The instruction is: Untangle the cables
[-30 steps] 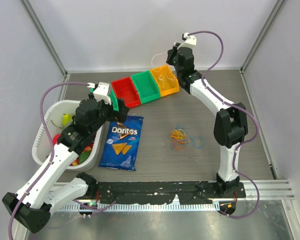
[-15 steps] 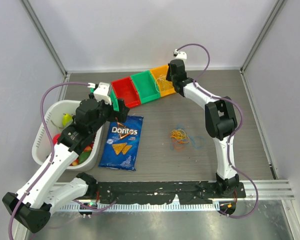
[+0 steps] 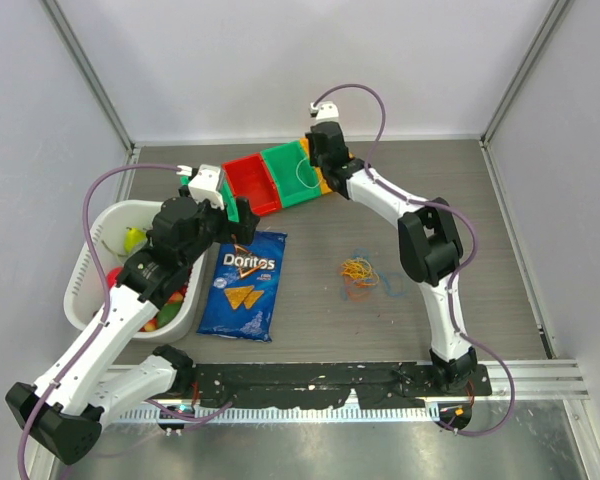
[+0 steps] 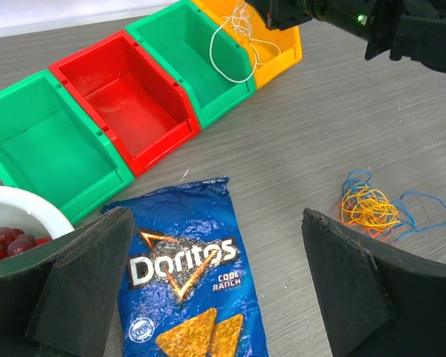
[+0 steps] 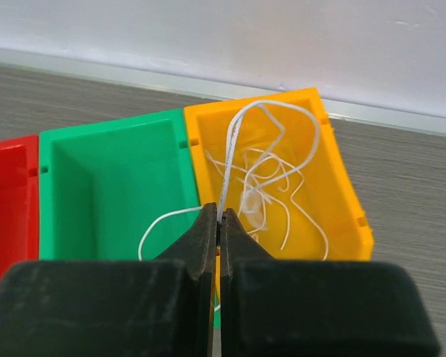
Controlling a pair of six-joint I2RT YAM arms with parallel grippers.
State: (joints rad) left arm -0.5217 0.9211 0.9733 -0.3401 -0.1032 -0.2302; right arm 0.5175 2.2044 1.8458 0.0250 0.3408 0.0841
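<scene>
The robot's right gripper should next move down and to the right in the wrist view and let go of the white cable, because the orange bin (image 5: 347,195) with white cable pieces in it is there.
A small tangle of orange, yellow and blue cables (image 3: 361,273) lies on the table right of centre, also visible in the left wrist view (image 4: 369,208). My right gripper (image 5: 219,216) is shut on a thin white cable (image 5: 235,138). That cable rises from a heap of white strands in the orange bin (image 5: 347,195) and loops down into the green bin (image 5: 97,186). From above, the right gripper (image 3: 315,170) hangs over the border of those two bins. My left gripper (image 4: 214,217) is open and empty, hovering above the Doritos bag (image 4: 186,282).
A red bin (image 3: 252,181) and a second green bin (image 4: 44,152) continue the row to the left. A white basket (image 3: 87,262) of fruit stands at the left edge under the left arm. The Doritos bag (image 3: 245,285) lies at table centre-left.
The right arm has swung left from over the orange bin to the green bin's edge, pulling the white cable along. The left arm has not moved.
</scene>
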